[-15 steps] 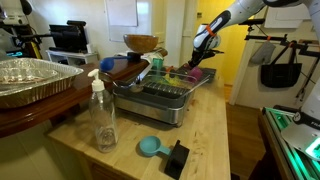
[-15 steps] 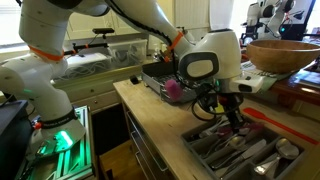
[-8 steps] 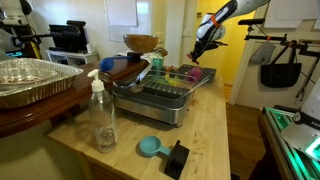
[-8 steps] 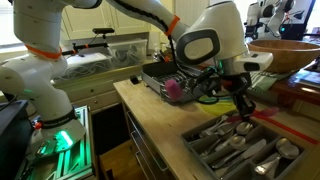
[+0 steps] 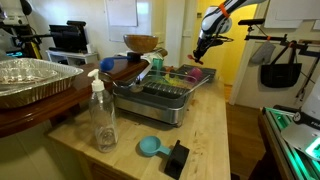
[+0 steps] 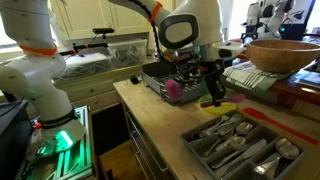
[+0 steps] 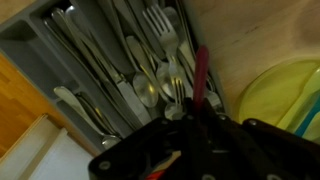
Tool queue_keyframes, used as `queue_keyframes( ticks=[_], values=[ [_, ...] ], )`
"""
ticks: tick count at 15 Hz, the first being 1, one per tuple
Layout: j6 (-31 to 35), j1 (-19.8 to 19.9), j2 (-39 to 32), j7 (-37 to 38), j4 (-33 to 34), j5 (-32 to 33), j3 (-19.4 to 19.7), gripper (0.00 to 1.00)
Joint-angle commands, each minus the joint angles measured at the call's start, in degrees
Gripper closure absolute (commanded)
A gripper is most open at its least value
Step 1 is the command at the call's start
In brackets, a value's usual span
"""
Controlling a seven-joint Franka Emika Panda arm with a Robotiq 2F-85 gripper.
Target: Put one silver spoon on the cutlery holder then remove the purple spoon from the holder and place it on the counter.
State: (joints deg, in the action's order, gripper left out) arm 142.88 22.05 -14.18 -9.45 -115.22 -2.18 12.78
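Note:
I will move my gripper toward the rack, and then I will lower the handle onto the bare counter between the rack and the tray (image 6: 240,146).
My gripper (image 5: 201,44) hangs in the air above the counter beyond the grey dish rack (image 5: 162,98), by the cutlery tray. It also shows above the counter (image 6: 160,130), between the rack (image 6: 163,76) and the cutlery tray (image 6: 240,146). In the wrist view the gripper (image 7: 197,115) is shut on a slim dark magenta-red handle (image 7: 201,70). I cannot tell whether this is the purple spoon. Below it lie several silver spoons and forks (image 7: 150,85). The yellow-green plate (image 5: 178,74) holds coloured utensils past the rack's far end.
The yellow-green plate (image 7: 285,95) lies beside the tray. A soap bottle (image 5: 102,115), a teal scoop (image 5: 149,146) and a black block (image 5: 177,158) stand on the near counter (image 5: 205,135). A wooden bowl (image 5: 141,43) and a foil pan (image 5: 35,78) stand on the far side.
My gripper has lifted out of the cutlery tray with the slim handle and moved up and toward the dish rack.

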Motion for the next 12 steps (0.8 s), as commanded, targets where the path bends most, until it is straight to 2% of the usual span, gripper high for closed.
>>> queue_keyframes(
  ticks=[1, 6, 12],
  values=[
    [-3.4, -2.4, 8.4, -3.1, -10.1, 1.7, 0.2, 0.98],
    [-3.3, -4.7, 10.3, -5.5, -17.2, -0.4, -0.5, 0.98],
    [0.5, -6.1, 7.3, -7.8, -21.1, -3.4, -1.3, 0.98]
  ],
)
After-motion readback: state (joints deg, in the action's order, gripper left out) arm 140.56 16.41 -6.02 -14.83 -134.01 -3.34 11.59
